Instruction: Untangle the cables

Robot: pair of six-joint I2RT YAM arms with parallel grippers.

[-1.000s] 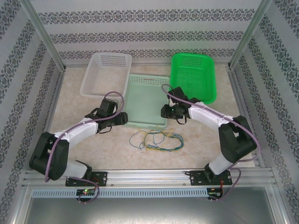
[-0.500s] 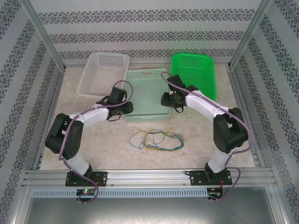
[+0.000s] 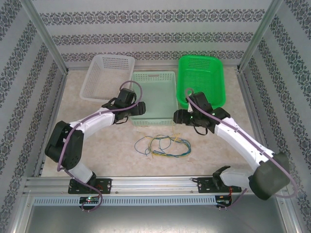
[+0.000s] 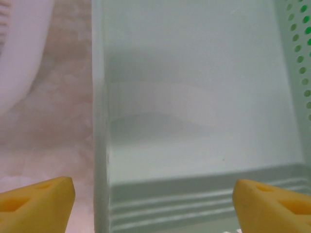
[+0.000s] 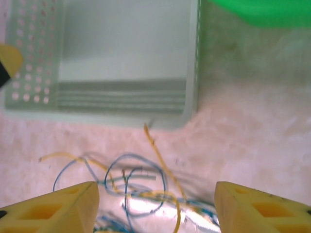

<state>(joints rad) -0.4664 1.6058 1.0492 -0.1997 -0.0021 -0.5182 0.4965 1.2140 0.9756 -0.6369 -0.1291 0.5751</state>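
My right gripper will next drop down and back from the basket corner onto the yellow cable's bend (image 3: 175,139) (image 5: 175,200) and close, because it lies over the blue wires.
The cables (image 3: 162,146) lie in a loose tangle of yellow, blue and dark green wires on the table, just in front of the pale green basket (image 3: 154,121). In the right wrist view the cables (image 5: 141,187) spread between and below the yellow fingers (image 5: 56,211), one yellow end pointing up toward the basket. My right gripper (image 3: 179,117) hovers open at the basket's front right corner, above and right of the tangle. My left gripper (image 3: 140,108) is open over the basket's left wall (image 4: 99,145), one yellow fingertip on each side of it, holding nothing.
A white basket (image 3: 108,76) stands at the back left and a bright green basket (image 3: 201,80) at the back right, flanking the pale green one. Metal frame posts and patterned walls close in the table. Bare tabletop lies left and right of the cables.
The right arm swung forward and right, bringing its gripper up from over the pale green basket. The left gripper moved right and further over the basket's left wall.
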